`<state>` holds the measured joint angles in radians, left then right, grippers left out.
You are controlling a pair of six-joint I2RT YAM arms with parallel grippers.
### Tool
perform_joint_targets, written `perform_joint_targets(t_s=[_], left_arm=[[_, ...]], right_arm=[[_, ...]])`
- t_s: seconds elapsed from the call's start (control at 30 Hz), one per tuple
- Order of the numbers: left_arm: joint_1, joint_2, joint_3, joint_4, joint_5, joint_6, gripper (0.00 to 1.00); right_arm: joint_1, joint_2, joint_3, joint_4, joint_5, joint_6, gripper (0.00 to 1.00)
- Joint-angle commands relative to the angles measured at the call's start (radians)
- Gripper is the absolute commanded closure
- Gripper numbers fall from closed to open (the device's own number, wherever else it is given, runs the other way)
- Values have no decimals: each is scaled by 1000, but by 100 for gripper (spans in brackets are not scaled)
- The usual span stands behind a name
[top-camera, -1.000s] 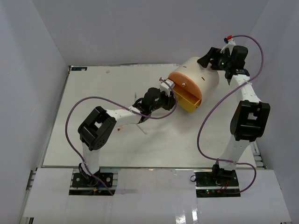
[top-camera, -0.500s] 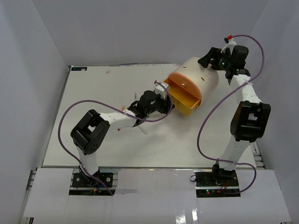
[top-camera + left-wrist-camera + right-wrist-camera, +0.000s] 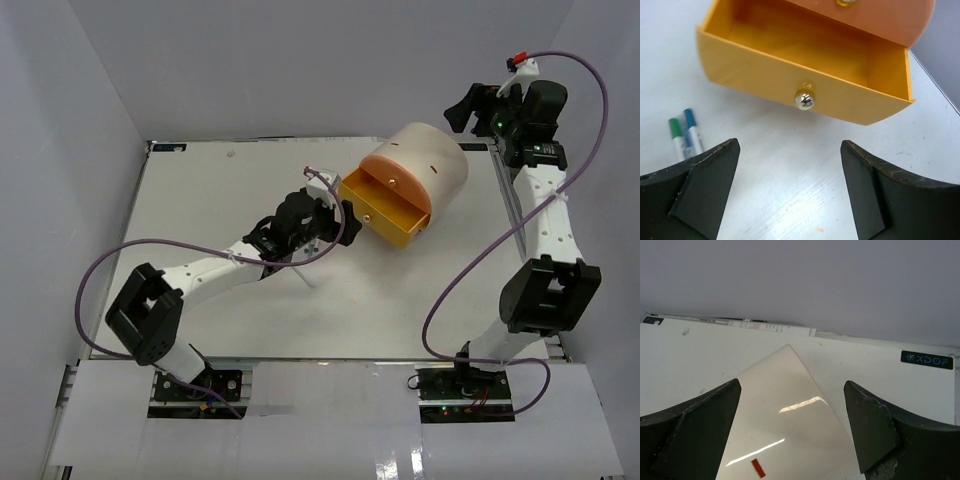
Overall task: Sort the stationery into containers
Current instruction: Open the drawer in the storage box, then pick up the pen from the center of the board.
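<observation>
The left gripper swings down and to the left in the top view next, with the yellow drawer open, since the green pen [image 3: 676, 136] it needs to pick up lies on the tabletop there.
The containers are drawers in a cream cylindrical organiser [image 3: 435, 160] lying on its side at the back right. Its yellow drawer [image 3: 385, 222] is pulled out, and the left wrist view shows the yellow drawer [image 3: 805, 50] empty, with a silver knob [image 3: 804, 99] on its front. My left gripper [image 3: 345, 218] stands open just short of that knob, with nothing between the fingers of the left gripper [image 3: 790, 145]. Of the stationery, a green pen [image 3: 676, 136] and a blue pen [image 3: 692, 130] lie side by side on the table. My right gripper [image 3: 462, 108] hangs open above and behind the organiser [image 3: 790, 430].
An orange-pink drawer front [image 3: 395, 178] sits shut above the yellow one. A thin pale stick [image 3: 303, 274] lies beside my left forearm. The white table [image 3: 200, 200] is walled in by grey panels. A dark label [image 3: 926, 360] marks the far table corner.
My left gripper opened, let go of the drawer knob and drew back left. The yellow drawer stands further out. My right arm lifted up and back, away from the organiser.
</observation>
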<state>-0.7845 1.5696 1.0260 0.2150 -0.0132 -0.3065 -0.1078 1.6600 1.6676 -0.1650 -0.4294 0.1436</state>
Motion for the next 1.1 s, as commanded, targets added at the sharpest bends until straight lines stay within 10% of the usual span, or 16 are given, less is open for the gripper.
perform_joint_targets(t_s=[0.0, 0.43, 1.07], left_arm=[[10, -124, -21, -207, -134, -74, 7], [332, -313, -126, -594, -97, -152, 15], [358, 489, 591, -718, -200, -204, 31]], right_arm=[[-4, -136, -18, -39, 58, -38, 10], [7, -794, -652, -68, 44, 8, 10], [105, -1060, -951, -100, 95, 48, 10]])
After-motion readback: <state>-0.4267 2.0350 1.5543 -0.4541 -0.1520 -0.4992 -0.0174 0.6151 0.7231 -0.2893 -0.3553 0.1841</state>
